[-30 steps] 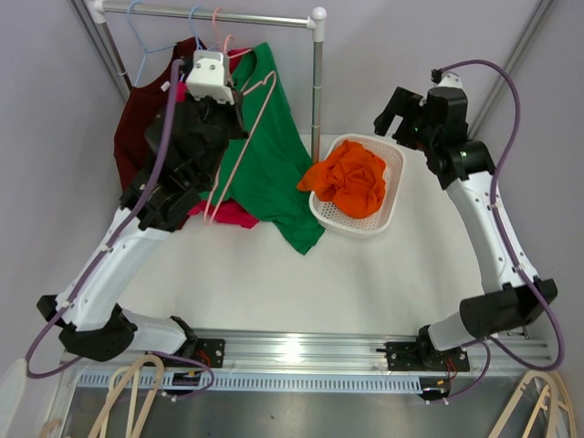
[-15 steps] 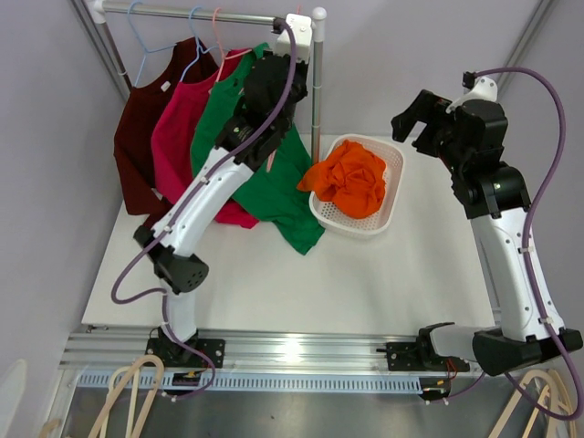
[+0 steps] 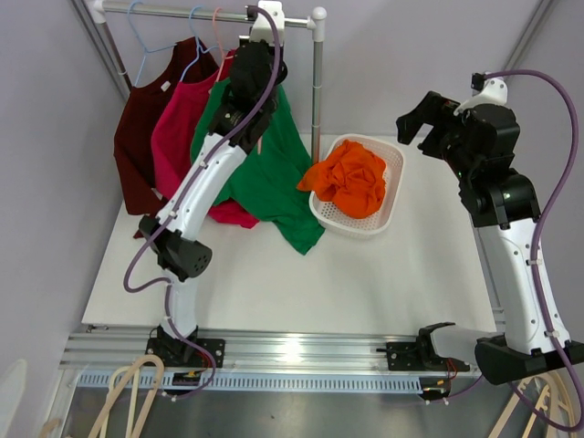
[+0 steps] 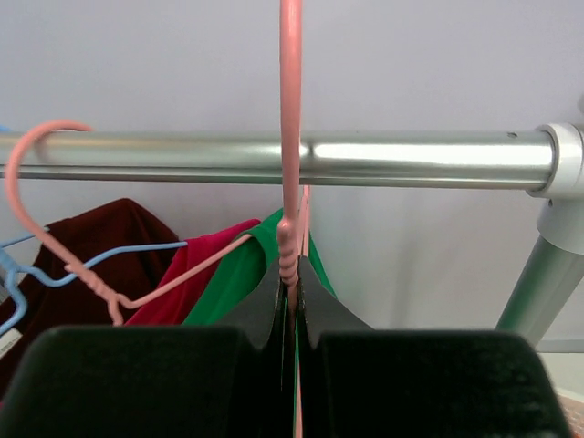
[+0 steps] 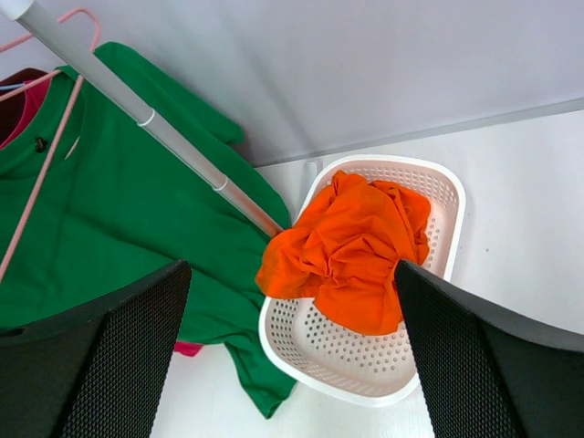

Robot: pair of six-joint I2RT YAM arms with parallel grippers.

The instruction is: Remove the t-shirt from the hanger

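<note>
I will slide my left gripper toward the bar's empty end (image 3: 297,22) and let go of the hanger's neck, because the bar (image 3: 182,13) is bare between the pink hanger and the post.
The green t-shirt (image 3: 265,169) hangs at the right end of the silver rail (image 3: 182,13), and its hem trails on the white table. It also shows in the right wrist view (image 5: 137,219), with a pink hanger arm (image 5: 41,173) across its front. My left gripper (image 3: 254,47) is up at the rail. In the left wrist view it (image 4: 290,274) is shut on the twisted neck of the pink hanger (image 4: 290,137), whose stem rises past the rail (image 4: 411,160). My right gripper (image 3: 427,119) is open and empty, high above the table right of the basket; it also shows in its own wrist view (image 5: 292,356).
A white perforated basket (image 3: 388,205) holding an orange garment (image 3: 347,178) stands right of the rail post (image 3: 317,100). A pink-red shirt (image 3: 178,137) and a dark red shirt (image 3: 137,137) hang left of the green one. A second pink hanger (image 4: 55,210) and a blue hanger (image 4: 91,260) are on the rail.
My left arm has swung from in front of the shirts to the rail's right end, then slightly left along it. My right arm has risen and shifted right.
</note>
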